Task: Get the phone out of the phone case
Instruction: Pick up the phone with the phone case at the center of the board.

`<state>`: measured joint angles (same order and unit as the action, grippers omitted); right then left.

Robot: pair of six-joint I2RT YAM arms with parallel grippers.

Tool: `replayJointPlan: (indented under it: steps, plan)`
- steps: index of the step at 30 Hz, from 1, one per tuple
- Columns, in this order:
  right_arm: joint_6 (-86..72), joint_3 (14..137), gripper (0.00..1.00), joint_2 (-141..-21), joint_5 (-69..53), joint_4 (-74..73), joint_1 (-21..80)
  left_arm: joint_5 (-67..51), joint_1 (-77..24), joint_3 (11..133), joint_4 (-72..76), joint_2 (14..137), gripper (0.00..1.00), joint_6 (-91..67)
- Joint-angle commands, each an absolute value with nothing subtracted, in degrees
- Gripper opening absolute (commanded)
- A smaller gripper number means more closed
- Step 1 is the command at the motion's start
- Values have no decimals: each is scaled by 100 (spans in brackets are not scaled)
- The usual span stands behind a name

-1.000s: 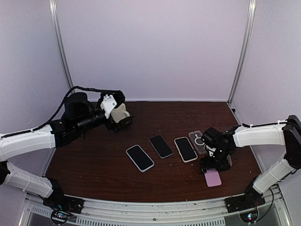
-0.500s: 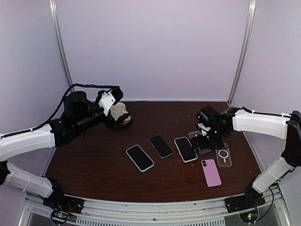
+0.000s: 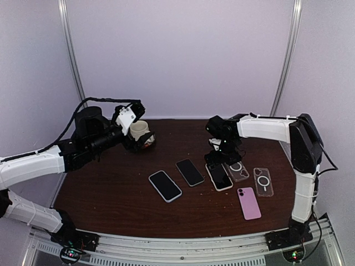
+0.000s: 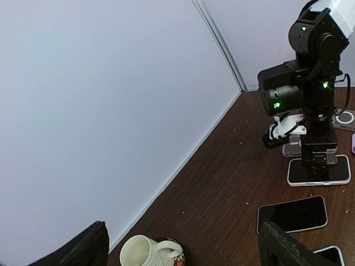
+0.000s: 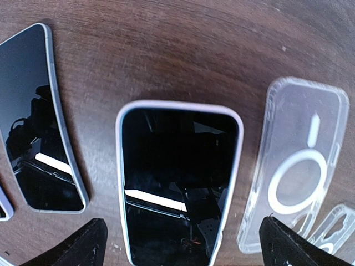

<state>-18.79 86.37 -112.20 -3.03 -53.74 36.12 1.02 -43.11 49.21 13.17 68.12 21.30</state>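
Note:
My right gripper goes down onto the far half of the cased phone below next, because the phone's long sides already lie between the open fingers.
Three dark-screened phones, the middle one bare and the outer two in pale cases, lie in a row: left (image 3: pixel 165 185), middle (image 3: pixel 190 172), right (image 3: pixel 219 176). My right gripper (image 3: pixel 218 158) hangs open directly over the right one, which fills the right wrist view (image 5: pixel 177 183) between the spread fingertips (image 5: pixel 83 244) with nothing gripped. A bare pink phone (image 3: pixel 249 203) lies face down at the front right. Two empty clear cases (image 3: pixel 238 170) (image 3: pixel 263 182) lie beside it. My left gripper (image 3: pixel 135 132) is open at the back left, above a mug.
A cream ribbed mug (image 4: pixel 147 252) stands on a patterned coaster near the back wall, below my left gripper (image 4: pixel 183 249). Metal frame posts (image 3: pixel 284 61) rise at the back corners. The neighbouring bare phone (image 5: pixel 41 116) and a clear case (image 5: pixel 294 172) flank the right gripper (image 5: pixel 183 249).
My right arm has swung from the front right, by the pink phone, back and left over the rightmost cased phone. A clear case now lies at the right. The left arm barely moved.

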Motion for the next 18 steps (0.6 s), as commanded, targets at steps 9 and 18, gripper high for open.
replayJointPlan:
  steps: [9, 18]
  plan:
    - [-1718, 9646, 100, -12261, -365, -5722, 3586, 139, -4271, 5063, 1399, 6860, 98, 2118]
    - [-1756, 9589, 98, -12479, -219, -5654, 3536, 86, -4271, 5063, 1389, 6877, 98, 2118]
